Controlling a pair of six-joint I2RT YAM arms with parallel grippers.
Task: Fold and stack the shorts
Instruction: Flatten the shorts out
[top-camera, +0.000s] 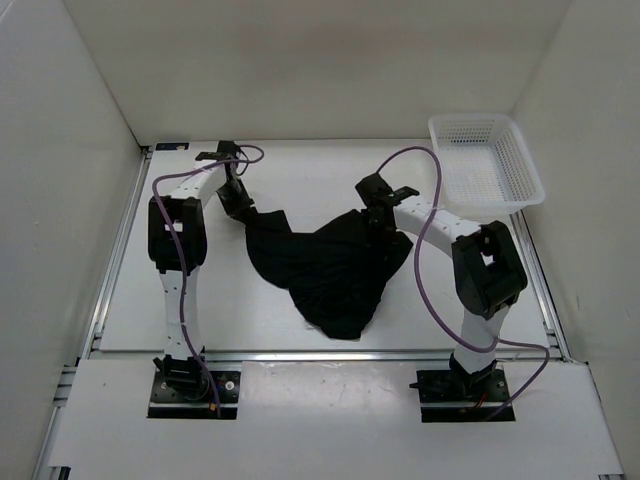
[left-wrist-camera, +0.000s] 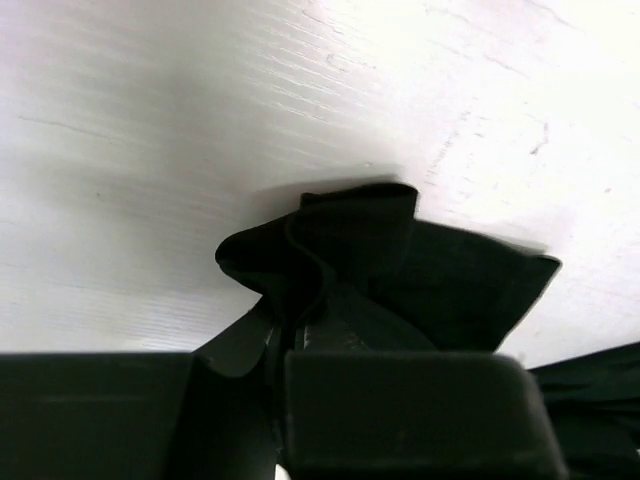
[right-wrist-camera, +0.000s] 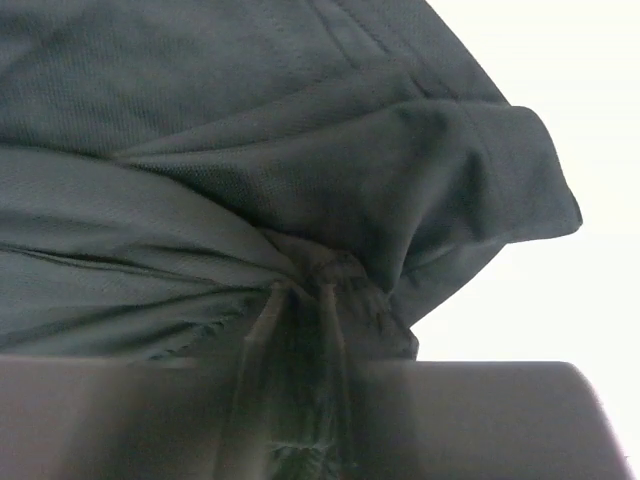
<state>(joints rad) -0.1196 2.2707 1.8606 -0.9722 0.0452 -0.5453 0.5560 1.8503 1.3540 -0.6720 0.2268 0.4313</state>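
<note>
My left gripper holds the corner of the shorts. The shorts (top-camera: 330, 270) are bunched, so it will go up high, then back and release that corner while still in the air, so that it falls on the bare tabletop nearer my base.
The black shorts (top-camera: 330, 270) lie bunched between my two grippers on the middle of the white table, with a point toward the near edge. My left gripper (top-camera: 240, 203) is shut on the shorts' left corner; in the left wrist view the gripper (left-wrist-camera: 285, 335) pinches a bunched fold of the shorts (left-wrist-camera: 400, 260). My right gripper (top-camera: 378, 220) is shut on the shorts' right upper edge; in the right wrist view the gripper (right-wrist-camera: 300, 300) clamps gathered cloth of the shorts (right-wrist-camera: 250, 150).
A white plastic mesh basket (top-camera: 487, 165) stands at the back right corner of the table. White walls close in the table (top-camera: 200, 300) on the left, back and right. Purple cables loop over both arms.
</note>
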